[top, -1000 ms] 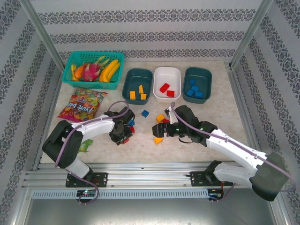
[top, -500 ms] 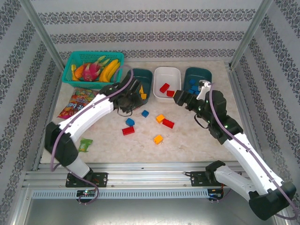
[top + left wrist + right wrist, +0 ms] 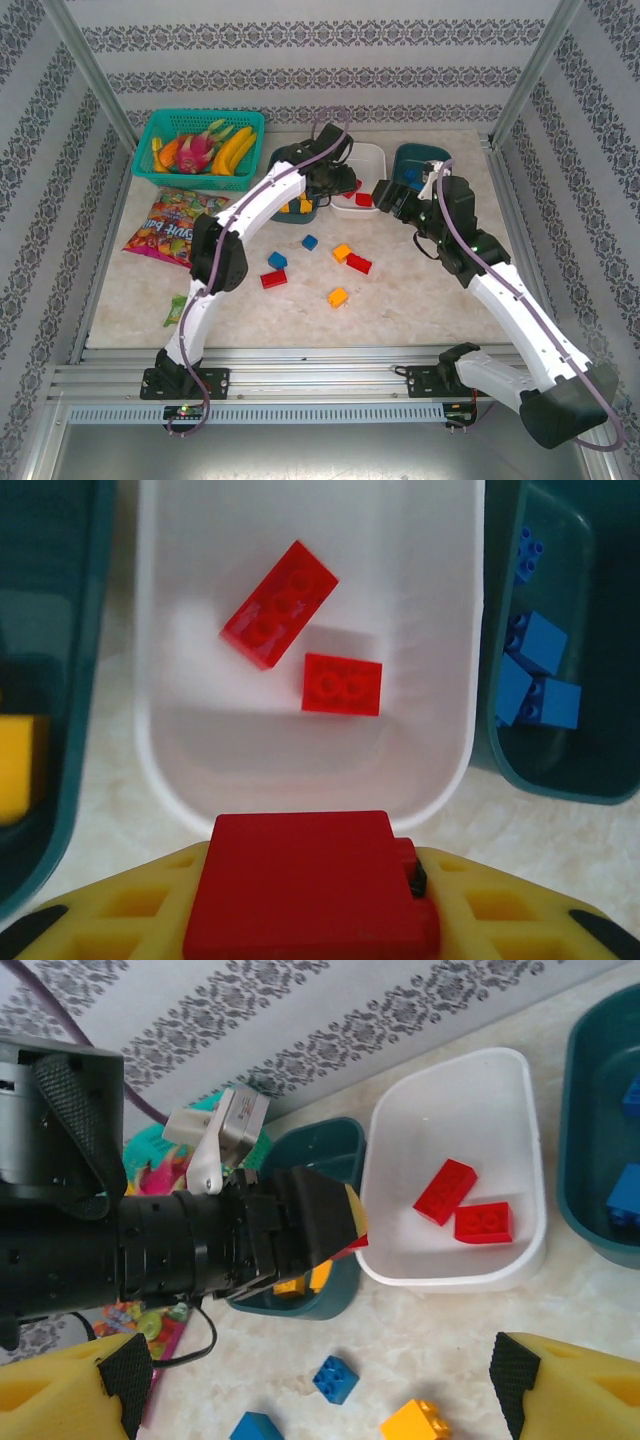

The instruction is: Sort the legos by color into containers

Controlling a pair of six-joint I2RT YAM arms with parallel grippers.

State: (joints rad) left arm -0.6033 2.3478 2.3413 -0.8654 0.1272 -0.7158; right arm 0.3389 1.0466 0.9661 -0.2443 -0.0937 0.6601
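Note:
I need to lower my left gripper toward the bare near part of the white tub's bottom and release the red lego, as this tub of reds is below my gripper.
My left gripper [image 3: 338, 183] hovers at the near rim of the white tub [image 3: 362, 152], shut on a red lego [image 3: 300, 885] between its yellow fingers [image 3: 500, 915]. Two red legos [image 3: 279, 604] [image 3: 342, 684] lie inside that tub [image 3: 445, 600]. The left teal tub [image 3: 330, 1145] holds yellow-orange legos [image 3: 15, 765]. The right teal tub [image 3: 428, 158] holds blue legos [image 3: 536, 670]. My right gripper [image 3: 388, 196] is open and empty, just in front of the white tub. Loose on the table are two blue [image 3: 310, 242] [image 3: 277, 260], two red [image 3: 273, 279] [image 3: 359, 264] and two orange legos [image 3: 342, 252] [image 3: 338, 297].
A bright teal mesh basket [image 3: 150, 172] of toy fruit stands at the back left. In front of it lies a colourful snack bag [image 3: 172, 224]. A small green wrapper [image 3: 177, 308] lies near the left front. Metal frame posts stand at the table's back corners.
My left gripper has swung right from the left teal tub to the white tub's near rim, carrying a red lego. My right gripper has shifted slightly toward the back.

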